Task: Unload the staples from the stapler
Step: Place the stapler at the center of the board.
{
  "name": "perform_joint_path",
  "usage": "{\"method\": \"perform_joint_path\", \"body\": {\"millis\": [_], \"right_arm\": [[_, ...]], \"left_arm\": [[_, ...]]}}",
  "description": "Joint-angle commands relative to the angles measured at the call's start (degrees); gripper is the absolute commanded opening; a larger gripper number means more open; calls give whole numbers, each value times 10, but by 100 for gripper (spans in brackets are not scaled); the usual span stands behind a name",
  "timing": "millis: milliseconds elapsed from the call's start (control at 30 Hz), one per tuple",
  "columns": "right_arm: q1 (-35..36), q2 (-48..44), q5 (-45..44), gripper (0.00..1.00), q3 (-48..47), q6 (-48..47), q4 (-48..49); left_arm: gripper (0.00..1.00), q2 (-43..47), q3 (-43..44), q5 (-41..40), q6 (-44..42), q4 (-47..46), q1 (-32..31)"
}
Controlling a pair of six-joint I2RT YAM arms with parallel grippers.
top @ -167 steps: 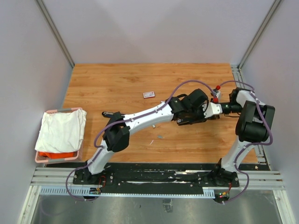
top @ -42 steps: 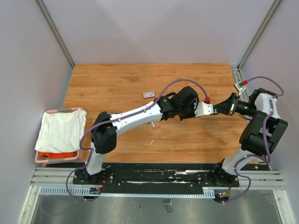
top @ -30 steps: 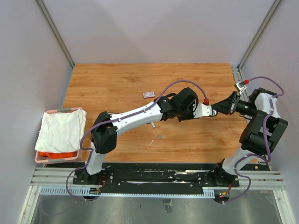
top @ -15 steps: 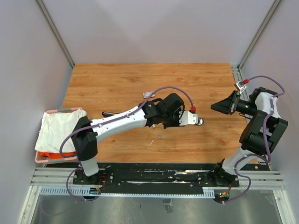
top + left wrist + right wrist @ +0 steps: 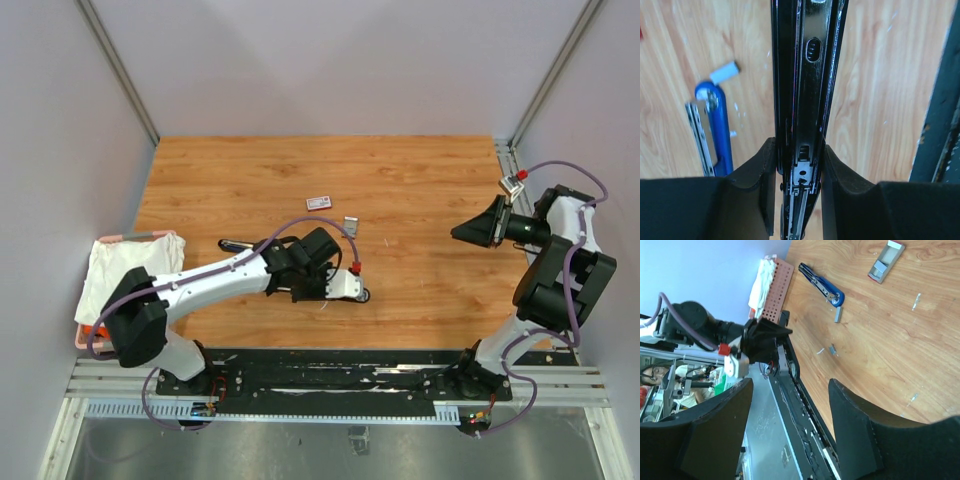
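Note:
My left gripper is holding the stapler (image 5: 807, 75) and will next go down and to the left in the top view to let go of it on the open wood beside the blue tool, because there is room.
My left gripper (image 5: 797, 150) is shut on the black stapler (image 5: 807, 75), its pads pressed against both sides near the hinge, and the chrome magazine channel shows. From above, the left gripper (image 5: 358, 294) hangs low over the near middle of the table, and the wrist hides most of the stapler. Loose staples lie on the wood: a thin grey strip (image 5: 838, 315) beside a blue tool and a smaller bit (image 5: 833, 350). A white strip (image 5: 723, 72) also lies by the blue tool. My right gripper (image 5: 465, 232) is open and empty at the right side, well apart from the stapler.
A blue tool with a black handle (image 5: 822, 285) lies left of centre. A grey metal piece with a white end (image 5: 351, 223) and a small red-and-white box (image 5: 319, 202) lie mid-table. A pink basket (image 5: 90, 335) holding white cloth stands at the left edge.
The left arm has pulled left and toward the near edge, carrying the stapler away from the right gripper. The right jaws have spread wider. The grey piece now shows on the table.

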State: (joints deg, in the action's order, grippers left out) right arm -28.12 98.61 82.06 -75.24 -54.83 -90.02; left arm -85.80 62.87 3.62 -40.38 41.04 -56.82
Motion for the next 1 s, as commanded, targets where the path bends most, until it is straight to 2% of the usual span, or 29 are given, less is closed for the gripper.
{"method": "perform_joint_path", "body": {"millis": [0, 133, 267, 700, 967], "right_arm": [[2, -16, -46, 64, -24, 73, 55], [8, -78, -162, 65, -4, 243, 217], [13, -132, -242, 69, 25, 292, 308], [43, -128, -240, 70, 38, 293, 317], [58, -151, -268, 70, 42, 296, 331]], "left_arm": [[0, 45, -21, -5, -18, -31, 47], [0, 46, -17, -14, -30, -9, 57], [0, 46, -48, -36, -55, -7, 70], [0, -14, -80, -63, -105, -26, 130], [0, -62, -107, -74, -112, -76, 170]]}}
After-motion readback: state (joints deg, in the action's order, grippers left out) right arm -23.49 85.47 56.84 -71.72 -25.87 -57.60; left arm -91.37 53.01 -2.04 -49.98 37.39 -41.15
